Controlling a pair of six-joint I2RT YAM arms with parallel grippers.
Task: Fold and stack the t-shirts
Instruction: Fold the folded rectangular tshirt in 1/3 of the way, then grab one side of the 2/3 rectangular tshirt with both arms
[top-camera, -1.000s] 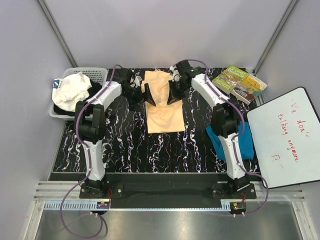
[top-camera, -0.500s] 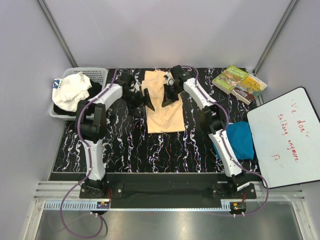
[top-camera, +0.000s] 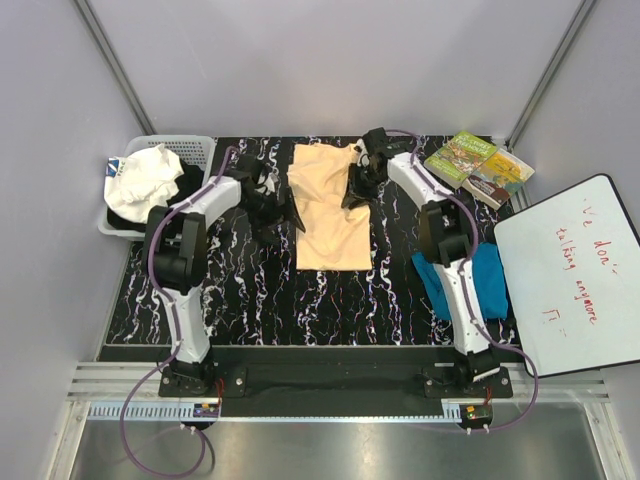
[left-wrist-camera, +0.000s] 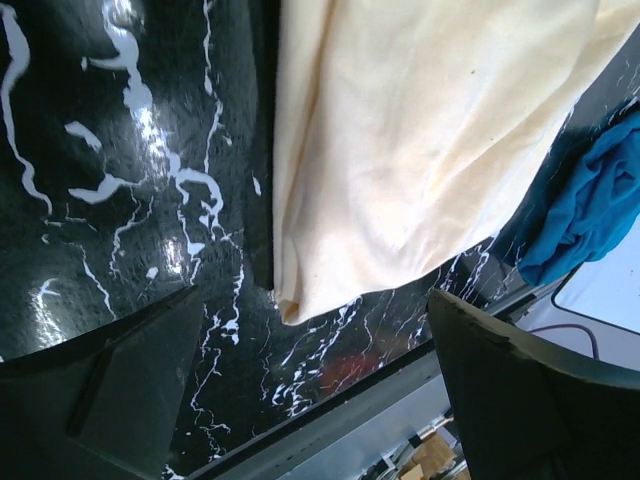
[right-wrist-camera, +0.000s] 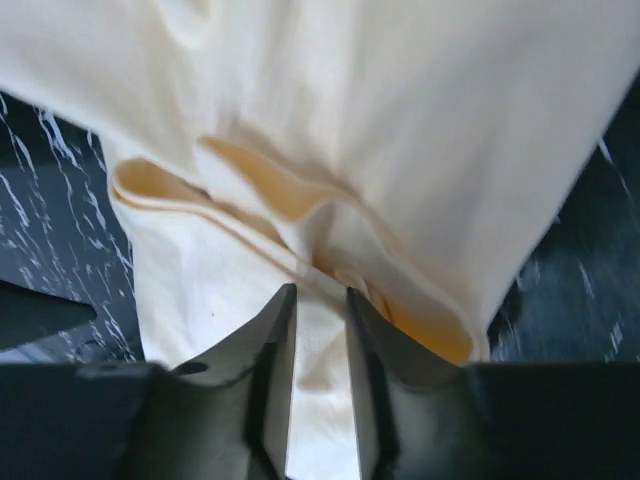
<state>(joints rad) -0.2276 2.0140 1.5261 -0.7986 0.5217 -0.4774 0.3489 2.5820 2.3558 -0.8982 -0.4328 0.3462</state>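
The shirt's near corner (top-camera: 299, 267) (left-wrist-camera: 291, 308) on the basket side is uncovered and the gripper's fingers are open, so my left gripper will move back and down onto that corner next.
The pale peach-yellow t-shirt (top-camera: 330, 215) lies on the black marbled table as a long folded strip, collar end to the back. Its near corner and left edge show in the left wrist view (left-wrist-camera: 420, 130). My left gripper (top-camera: 288, 212) stands wide open just off the shirt's left edge, with nothing between the jaws (left-wrist-camera: 315, 385). My right gripper (top-camera: 355, 190) hovers at the shirt's upper right edge, jaws a narrow gap apart above a doubled fold of cloth (right-wrist-camera: 320, 295). The teal-blue t-shirt (top-camera: 490, 280) lies crumpled at the right, partly under the right arm, and appears again (left-wrist-camera: 590, 200).
A white basket (top-camera: 195, 145) holding white cloth stands at the back left. Two books (top-camera: 478, 165) lie at the back right. A whiteboard (top-camera: 570, 270) with red writing leans over the table's right edge.
My right gripper swung left over the shirt, came back to its right edge and parted its jaws. The shirt's top now lies bunched and creased. My left gripper drew slightly away, still open.
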